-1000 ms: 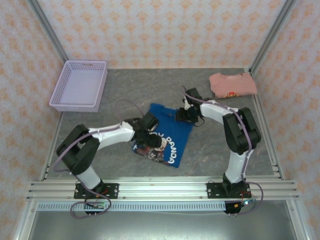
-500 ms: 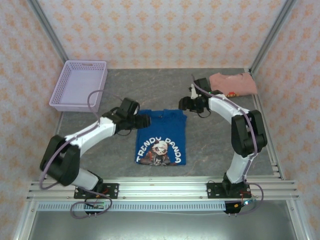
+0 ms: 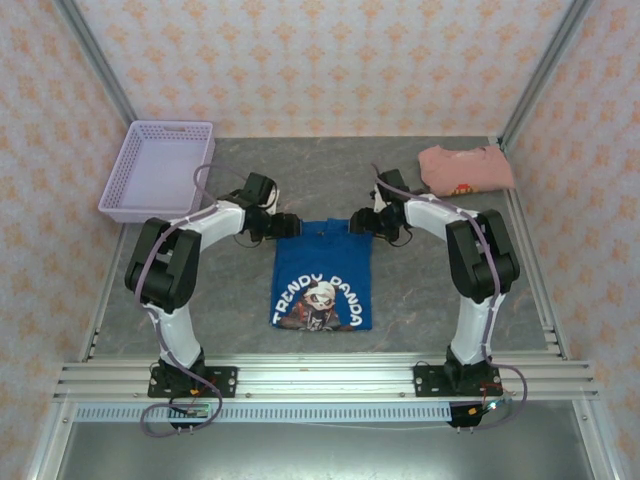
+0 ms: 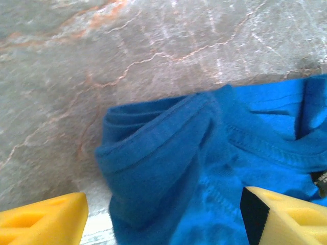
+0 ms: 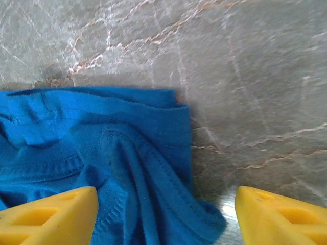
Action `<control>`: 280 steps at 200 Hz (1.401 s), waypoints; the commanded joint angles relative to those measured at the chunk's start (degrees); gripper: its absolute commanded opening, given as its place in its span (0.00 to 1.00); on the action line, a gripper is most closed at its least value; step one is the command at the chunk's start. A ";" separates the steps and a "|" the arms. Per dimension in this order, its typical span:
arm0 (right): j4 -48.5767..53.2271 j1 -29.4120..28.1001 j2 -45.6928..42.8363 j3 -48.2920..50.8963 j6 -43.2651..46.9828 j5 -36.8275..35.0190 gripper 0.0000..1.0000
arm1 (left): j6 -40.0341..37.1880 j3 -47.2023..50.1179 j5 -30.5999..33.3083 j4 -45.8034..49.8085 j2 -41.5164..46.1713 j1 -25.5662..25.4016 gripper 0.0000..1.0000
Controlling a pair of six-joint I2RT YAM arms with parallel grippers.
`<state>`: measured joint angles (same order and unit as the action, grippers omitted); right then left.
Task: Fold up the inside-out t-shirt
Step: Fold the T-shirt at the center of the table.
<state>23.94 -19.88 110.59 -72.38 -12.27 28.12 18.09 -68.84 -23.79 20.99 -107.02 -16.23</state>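
Note:
The left gripper moves down around the bunched hem (image 4: 148,196) at the shirt's far corner and closes next, since that hem already lies between the open yellow fingers.
The t-shirt (image 3: 322,275) lies as a royal-blue rectangle in the middle of the table, its white-and-orange panda print facing up. My left gripper (image 3: 284,227) sits at its far left corner, my right gripper (image 3: 361,224) at its far right corner. In the left wrist view the yellow fingers (image 4: 43,222) stand wide apart around a rumpled fold of the shirt (image 4: 168,168), not pinching it. In the right wrist view my right gripper (image 5: 164,219) is open too, and the creased corner of the shirt (image 5: 127,158) lies loose between the fingers (image 5: 281,217).
A lavender basket (image 3: 160,170) stands at the back left. A folded salmon-pink shirt (image 3: 465,168) lies at the back right. Metal frame posts and patterned walls close in the grey marbled table (image 3: 430,290).
The shirt went from skewed and bunched to lying square with the print up. My left gripper moved to the shirt's far left corner while my right gripper stayed by the far right one, and their jaws widened, letting the cloth go.

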 commanded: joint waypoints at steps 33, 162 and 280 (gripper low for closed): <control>-1.29 -1.48 3.43 -2.04 -0.69 0.13 0.68 | -3.76 -3.02 -1.46 2.40 -4.32 0.05 0.79; -4.45 -3.06 6.88 -4.80 -3.71 2.87 0.47 | -4.23 -1.40 -5.35 -0.59 -6.53 0.06 0.57; -8.65 -3.76 8.75 -5.45 -6.44 4.01 0.31 | -3.50 -3.23 -9.58 -2.76 -9.00 0.06 0.22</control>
<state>19.75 -21.61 116.20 -76.90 -18.06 29.85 14.85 -71.66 -28.36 19.79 -113.12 -14.85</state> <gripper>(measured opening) 0.327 0.248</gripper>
